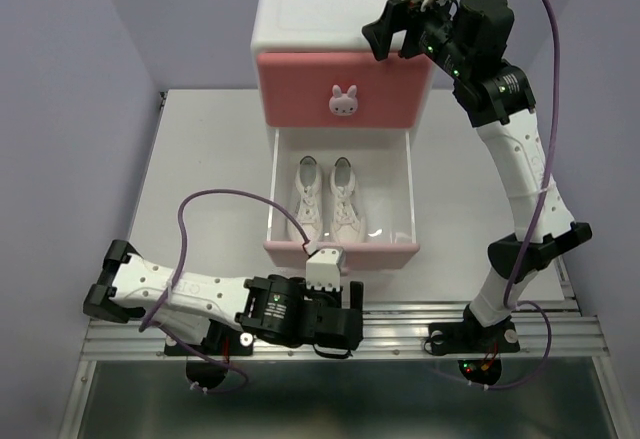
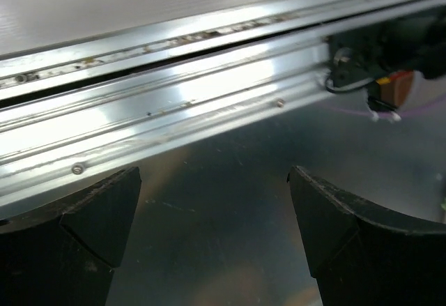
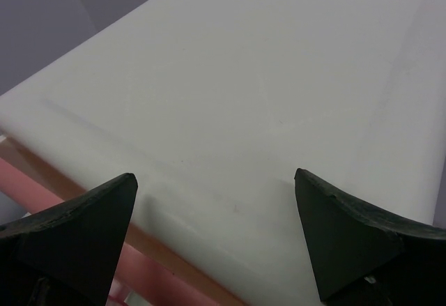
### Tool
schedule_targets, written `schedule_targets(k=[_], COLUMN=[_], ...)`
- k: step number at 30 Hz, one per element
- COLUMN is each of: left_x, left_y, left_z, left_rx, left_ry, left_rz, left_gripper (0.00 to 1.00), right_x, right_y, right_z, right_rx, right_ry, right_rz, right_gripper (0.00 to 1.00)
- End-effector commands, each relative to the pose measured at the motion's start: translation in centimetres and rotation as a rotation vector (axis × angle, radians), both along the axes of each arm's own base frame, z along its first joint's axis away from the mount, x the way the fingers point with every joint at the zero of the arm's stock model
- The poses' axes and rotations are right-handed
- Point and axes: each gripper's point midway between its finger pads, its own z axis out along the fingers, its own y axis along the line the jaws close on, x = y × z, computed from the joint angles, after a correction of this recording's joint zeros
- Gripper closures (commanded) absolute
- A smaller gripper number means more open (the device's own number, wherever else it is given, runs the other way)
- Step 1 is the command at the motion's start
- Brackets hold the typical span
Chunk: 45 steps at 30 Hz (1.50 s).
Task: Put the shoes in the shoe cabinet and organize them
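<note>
Both sneakers lie in the pulled-out lower drawer, so the left gripper will move outward next, from the bar onto the middle of that drawer's front (image 1: 343,256).
The white shoe cabinet (image 1: 335,4) stands at the back of the table. Its darker pink upper drawer (image 1: 300,94) with a bunny knob (image 1: 344,102) is shut. The paler pink lower drawer (image 1: 340,253) is pulled out and holds the two white sneakers (image 1: 308,199) side by side, toes toward me. The red flip-flops are out of view. My right gripper (image 1: 383,31) is open and empty above the cabinet's top (image 3: 244,90). My left gripper (image 1: 352,324) is open and empty, low over the metal rail (image 2: 174,104) in front of the open drawer.
The aluminium mounting rail (image 1: 340,334) runs along the near table edge, with the right arm's base (image 2: 373,58) on it. Purple walls stand left and behind. The white table (image 1: 210,159) shows to the left of the cabinet.
</note>
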Motion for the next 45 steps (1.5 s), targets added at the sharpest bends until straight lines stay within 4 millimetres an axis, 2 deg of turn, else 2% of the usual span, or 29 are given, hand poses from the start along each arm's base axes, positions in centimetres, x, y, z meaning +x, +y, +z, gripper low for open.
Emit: schedule_targets(k=[1, 3, 6, 11, 15, 17, 22, 26, 32, 36, 39, 45], left_x=[2.1, 3.5, 5.5, 6.6, 7.6, 7.6, 8.1, 9.2, 12.3, 13.7, 14.6, 14.8], left_y=[2.2, 2.9, 3.1, 1.9, 1.2, 0.6, 1.2, 1.3, 1.2, 1.4, 1.7, 1.2], left_z=[-2.9, -3.6, -3.4, -3.4, -3.8, -3.9, -4.3, -4.5, -5.0, -4.7, -4.0, -4.6], left_rx=[0.043, 0.045, 0.005, 0.007, 0.081, 0.082, 0.110, 0.136, 0.179, 0.147, 0.135, 0.169], left_ry=[-0.042, -0.102, -0.189, -0.284, -0.359, -0.370, -0.400, -0.451, -0.514, -0.533, -0.556, -0.588], left_rz=[0.186, 0.247, 0.320, 0.298, 0.257, 0.238, 0.275, 0.288, 0.302, 0.305, 0.330, 0.281], left_gripper=[0.01, 0.01, 0.01, 0.01, 0.01, 0.01, 0.01, 0.01, 0.01, 0.02, 0.06, 0.10], right_x=[-0.4, -0.7, -0.9, -0.8, -0.6, -0.5, -1.1, -1.7, -1.7, -1.8, -1.9, -2.0], right_y=[0.4, 0.5, 0.5, 0.4, 0.1, -0.2, -0.9, -0.8, -0.8, -0.8, -0.9, -1.1], right_z=[-7.0, -7.3, -8.0, -8.6, -8.3, -8.5, -9.4, -9.2, -9.1, -9.4, -9.5, -9.4], right_rx=[-0.048, -0.046, -0.043, -0.065, -0.068, -0.074, -0.104, -0.101, -0.097, -0.100, -0.103, -0.105], right_ry=[0.244, 0.254, 0.267, 0.263, 0.253, 0.252, 0.262, 0.259, 0.255, 0.261, 0.264, 0.262], right_rz=[0.021, 0.031, 0.033, 0.030, 0.011, -0.005, -0.020, -0.003, -0.001, 0.000, -0.001, -0.009], right_gripper=[0.00, 0.00, 0.00, 0.00, 0.00, 0.00, 0.00, 0.00, 0.00, 0.00, 0.00, 0.00])
